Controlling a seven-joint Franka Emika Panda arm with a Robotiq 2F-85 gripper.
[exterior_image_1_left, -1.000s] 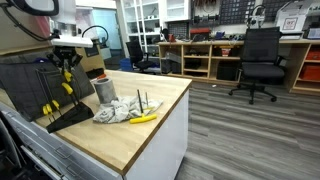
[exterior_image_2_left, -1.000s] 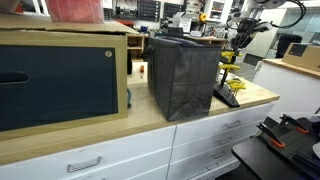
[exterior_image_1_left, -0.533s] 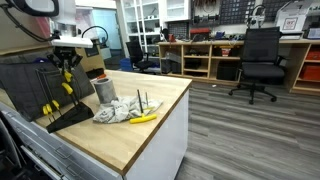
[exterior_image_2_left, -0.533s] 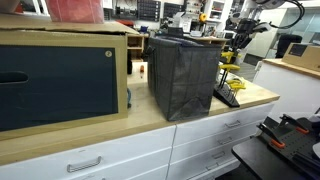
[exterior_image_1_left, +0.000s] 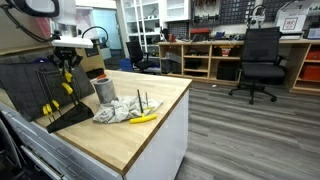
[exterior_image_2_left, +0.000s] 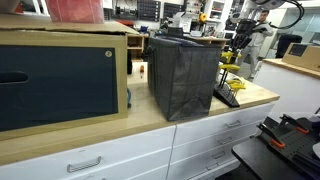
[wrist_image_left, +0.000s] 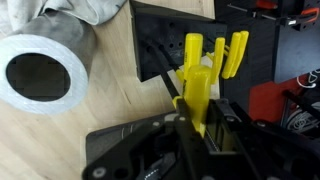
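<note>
The yellow-handled tool is upright beside the other tools in the rack. My gripper will stay over the black tool rack (exterior_image_1_left: 66, 116) (wrist_image_left: 168, 35) and open its fingers there to let go of the tool.
My gripper (wrist_image_left: 197, 128) is shut on a yellow-handled tool (wrist_image_left: 197, 92) and holds it upright over a black tool rack (wrist_image_left: 168, 35). Several more yellow-handled tools (wrist_image_left: 226, 52) stand in the rack just beyond the held one. In both exterior views the gripper (exterior_image_1_left: 65, 60) (exterior_image_2_left: 232, 48) hangs above the rack (exterior_image_1_left: 66, 116) (exterior_image_2_left: 229, 98) at the end of the wooden counter. A metal can (wrist_image_left: 45, 72) (exterior_image_1_left: 103, 90) stands beside the rack. A white cloth (exterior_image_1_left: 120, 110) lies next to the can, with a yellow tool (exterior_image_1_left: 144, 118) on it.
A tall black box (exterior_image_2_left: 183, 75) (exterior_image_1_left: 30, 85) stands on the counter close behind the rack. A cardboard box with a dark panel (exterior_image_2_left: 60, 80) stands beyond it. The counter edge (exterior_image_1_left: 160, 125) drops to the floor. An office chair (exterior_image_1_left: 262, 60) and shelves stand far across the room.
</note>
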